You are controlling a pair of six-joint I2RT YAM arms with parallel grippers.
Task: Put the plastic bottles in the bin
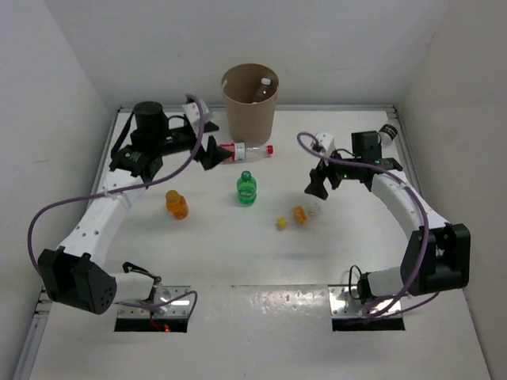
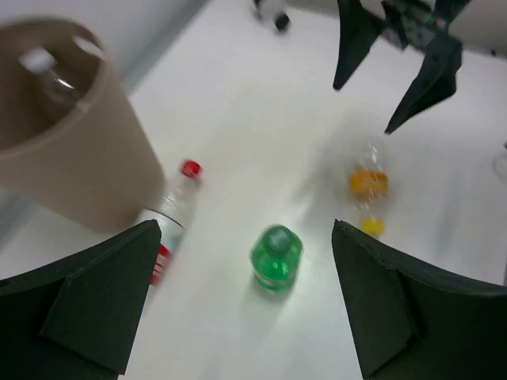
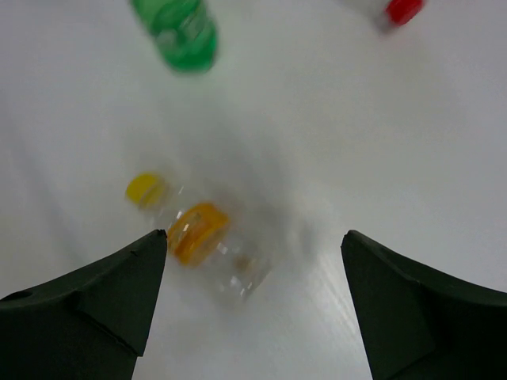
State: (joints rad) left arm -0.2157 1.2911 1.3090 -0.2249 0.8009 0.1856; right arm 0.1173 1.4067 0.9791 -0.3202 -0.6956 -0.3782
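My right gripper is open and should lower its fingers to the left in the top view, around the yellow-capped bottle's orange label (image 1: pixel 299 214) (image 3: pixel 197 233) below.
The tan bin (image 1: pixel 249 101) stands at the back with a clear white-capped bottle (image 1: pixel 261 89) inside; the bin also shows in the left wrist view (image 2: pixel 71 150). A clear bottle with red label and cap (image 1: pixel 247 150) lies in front of the bin. A green bottle (image 1: pixel 247 188) stands mid-table. An orange bottle (image 1: pixel 177 204) stands to the left. A clear yellow-capped bottle (image 1: pixel 295 217) lies to the right. My left gripper (image 1: pixel 207 153) is open and empty beside the red-capped bottle (image 2: pixel 170 218). My right gripper (image 1: pixel 318 184) is open and empty above the yellow-capped bottle (image 3: pixel 198 233).
A dark-capped bottle (image 1: pixel 387 133) lies at the back right by the wall. White walls enclose the table on three sides. Purple cables loop off both arms. The green bottle shows in both wrist views (image 2: pixel 276 256) (image 3: pixel 181 32).
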